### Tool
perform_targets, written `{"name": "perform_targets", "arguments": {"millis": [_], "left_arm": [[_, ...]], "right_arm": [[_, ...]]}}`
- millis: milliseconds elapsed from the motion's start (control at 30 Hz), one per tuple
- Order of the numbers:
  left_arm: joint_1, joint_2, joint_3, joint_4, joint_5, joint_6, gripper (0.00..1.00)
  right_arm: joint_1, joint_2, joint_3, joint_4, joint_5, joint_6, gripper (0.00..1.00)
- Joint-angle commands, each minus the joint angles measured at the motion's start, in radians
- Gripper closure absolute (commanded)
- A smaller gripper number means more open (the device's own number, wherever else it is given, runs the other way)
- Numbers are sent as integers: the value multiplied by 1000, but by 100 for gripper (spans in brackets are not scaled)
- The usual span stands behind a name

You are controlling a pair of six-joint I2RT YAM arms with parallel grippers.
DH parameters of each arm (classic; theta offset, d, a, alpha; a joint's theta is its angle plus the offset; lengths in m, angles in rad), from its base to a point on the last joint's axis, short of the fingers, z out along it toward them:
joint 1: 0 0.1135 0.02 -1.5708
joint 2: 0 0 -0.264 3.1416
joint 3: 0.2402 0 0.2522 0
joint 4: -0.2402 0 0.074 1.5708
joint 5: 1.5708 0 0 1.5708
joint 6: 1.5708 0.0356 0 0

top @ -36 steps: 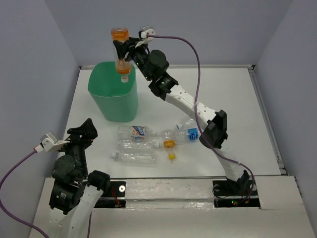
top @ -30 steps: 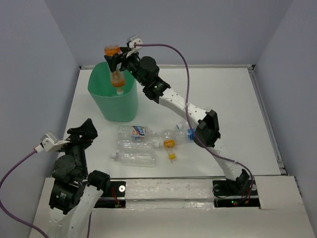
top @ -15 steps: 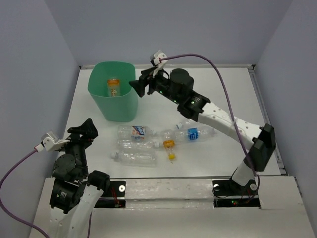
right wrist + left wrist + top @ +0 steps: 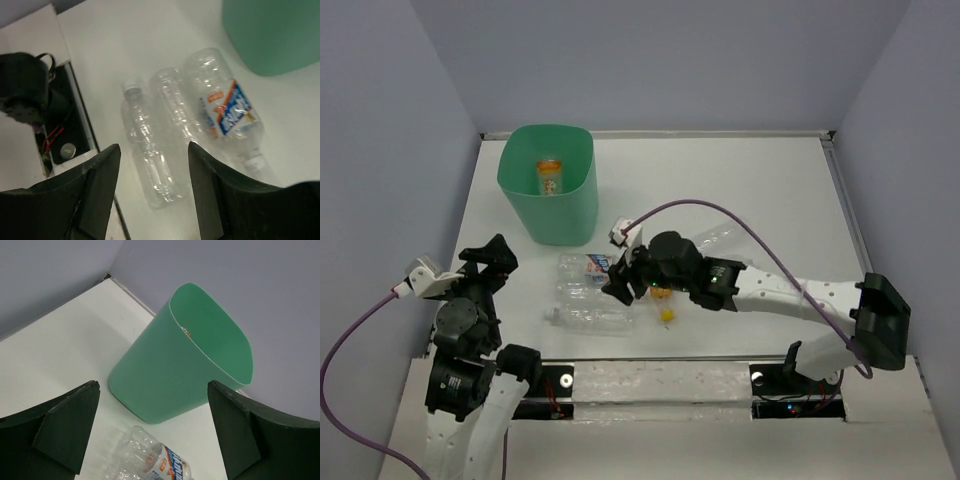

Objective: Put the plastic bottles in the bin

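My right gripper will next move back and toward the cap to lower onto the body of the white-capped bottle (image 4: 147, 155). Empty table lies along the bottle's near side.
The mint-green bin (image 4: 556, 212) stands at the far left with an orange-labelled bottle (image 4: 549, 176) inside it. Several plastic bottles lie in front of it: a blue-labelled one (image 4: 584, 264), a clear one (image 4: 582, 291) and a clear white-capped one (image 4: 588, 318). My right gripper (image 4: 618, 286) is open and empty just above them. In the right wrist view (image 4: 155, 200) the white-capped bottle (image 4: 147, 155) lies between its fingers, below them, with the labelled bottle (image 4: 226, 106) beside. My left gripper (image 4: 488, 260) is open and empty at the near left, facing the bin (image 4: 180, 370).
An orange-capped bottle (image 4: 664, 294) and another clear bottle (image 4: 723, 240) lie partly under the right arm. A yellow cap (image 4: 667, 315) lies near the front. Walls enclose the table at back and sides. The left arm's base (image 4: 30, 100) shows in the right wrist view.
The right gripper let the orange-labelled bottle go into the bin, then swung back and down to just above the bottles on the table. The left arm barely moved.
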Motion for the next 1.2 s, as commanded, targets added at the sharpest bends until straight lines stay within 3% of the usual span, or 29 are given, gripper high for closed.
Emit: {"name": "perform_targets", "arguments": {"millis": [0,367,833,1167], "left_arm": [[24,39,44,49,-18,26,1],[27,32,42,52,-6,26,1],[-9,6,36,60,1,29,1],[-22,2,36,61,3,34,1]], "right_arm": [[108,119,86,-7,26,-79,35],[174,409,319,-142,26,-196,28],[202,528,385,-196,12,-204,25],[211,583,400,-199,-6,-220,17]]}}
